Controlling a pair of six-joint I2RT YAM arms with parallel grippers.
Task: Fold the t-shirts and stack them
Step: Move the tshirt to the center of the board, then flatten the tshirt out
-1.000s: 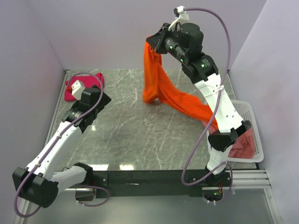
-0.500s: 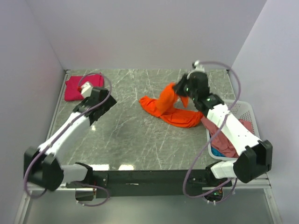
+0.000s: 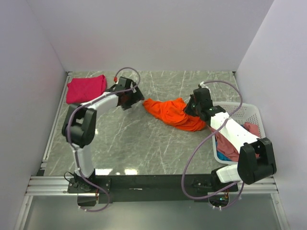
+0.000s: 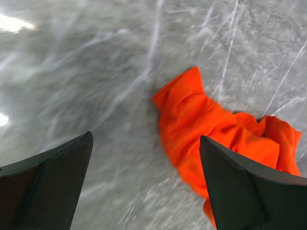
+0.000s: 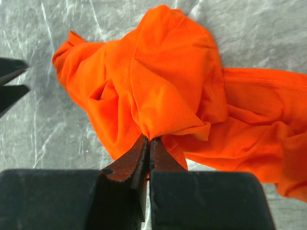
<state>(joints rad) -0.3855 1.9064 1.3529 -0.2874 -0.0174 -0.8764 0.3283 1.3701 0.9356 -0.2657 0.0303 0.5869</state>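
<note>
I will move my left gripper down and across onto the orange t-shirt's tip (image 3: pixel 147 103) (image 4: pixel 173 97) next, because the tip is below the gripper's fingers and to their right in the top view.
A bright orange t-shirt (image 3: pixel 170 112) lies crumpled on the marble table, right of centre. My right gripper (image 3: pixel 188 109) is shut on a fold of it (image 5: pixel 158 103), low over the table. My left gripper (image 3: pixel 135 99) is open and empty just left of the shirt's left tip (image 4: pixel 180 88). A magenta-pink t-shirt (image 3: pixel 85 88) lies folded at the far left corner. Dusty rose-pink cloth (image 3: pixel 230 143) and a bit of blue cloth (image 3: pixel 221 156) sit in the basket.
A white lattice basket (image 3: pixel 253 115) stands at the table's right edge beside my right arm. Lilac walls close in the back and both sides. A black rail runs along the near edge.
My right gripper has come down from high at the back, laying the orange shirt on the table. My left arm has swung from the left across to the shirt's left tip.
</note>
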